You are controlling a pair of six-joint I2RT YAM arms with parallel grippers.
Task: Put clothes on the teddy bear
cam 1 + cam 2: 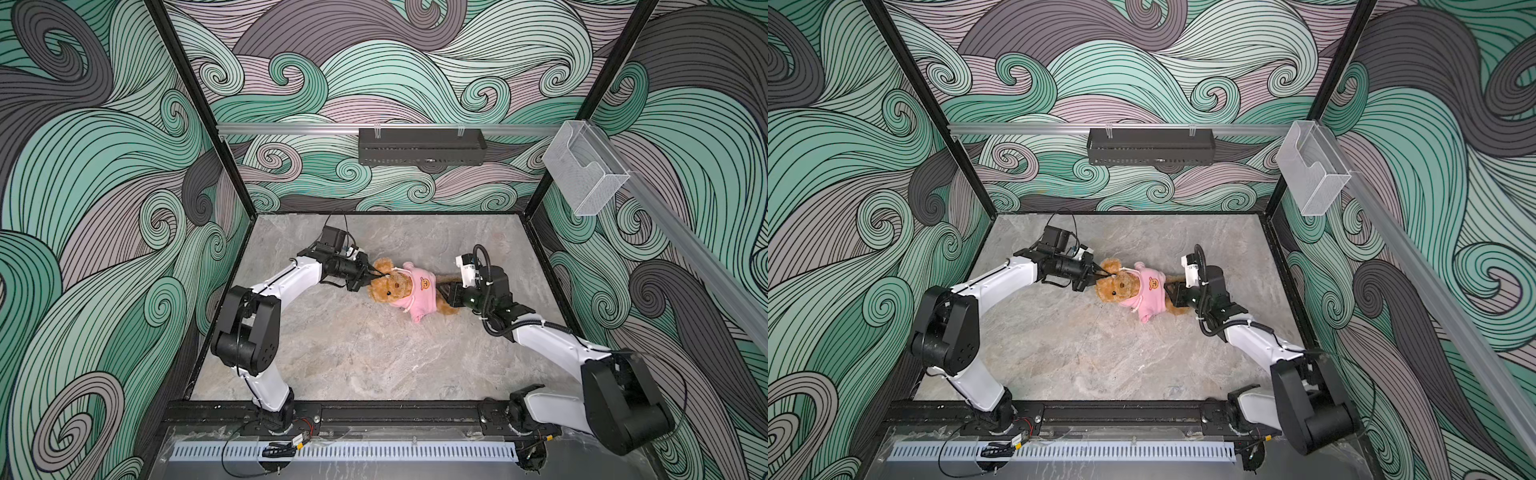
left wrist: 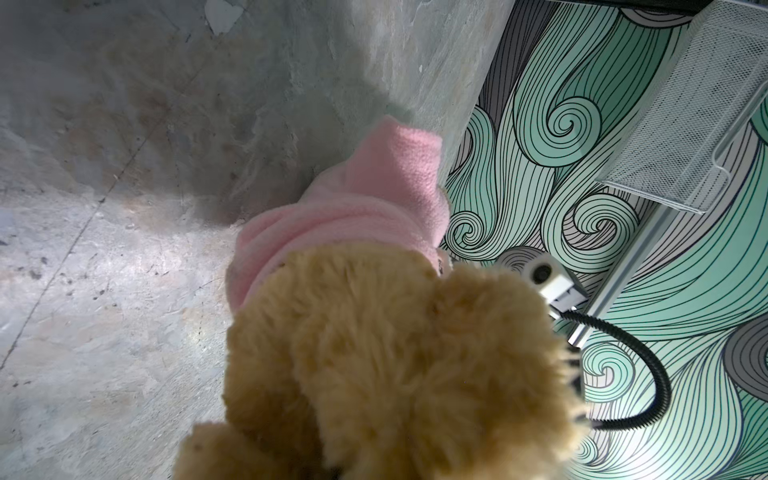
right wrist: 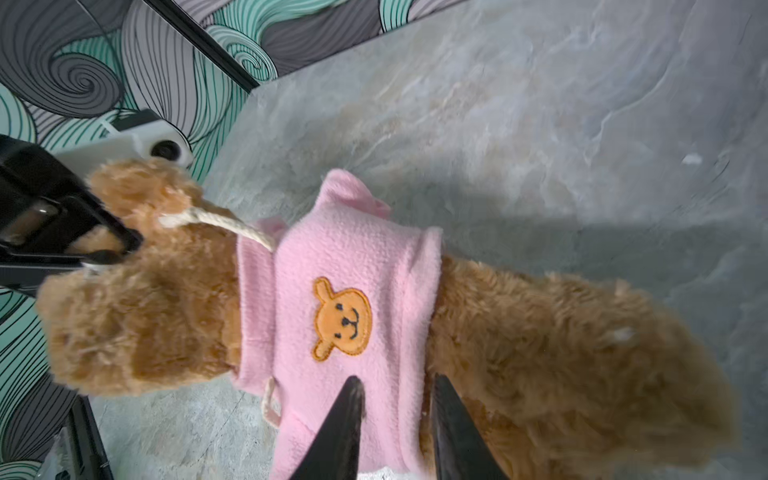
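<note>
The left gripper lowers the bear's head toward the grey table next and releases the bear's fur there, as the table below the bear is clear.
The teddy bear is held above the grey table in both top views, head to the left. It wears a pink fleece garment with an orange bear-face patch over its trunk. My left gripper is shut on the fur of the bear's head beside an ear, close to a white drawstring. Golden fur fills the lower middle of the left wrist view and hides those jaws. My right gripper is at the garment's hem by the legs, jaws apart with pink fleece between them.
The marble-look table is walled on three sides by wave-patterned panels. A black box hangs on the back rail and a white wire-mesh bin on the right rail. Both arm bases stand on the front rail.
</note>
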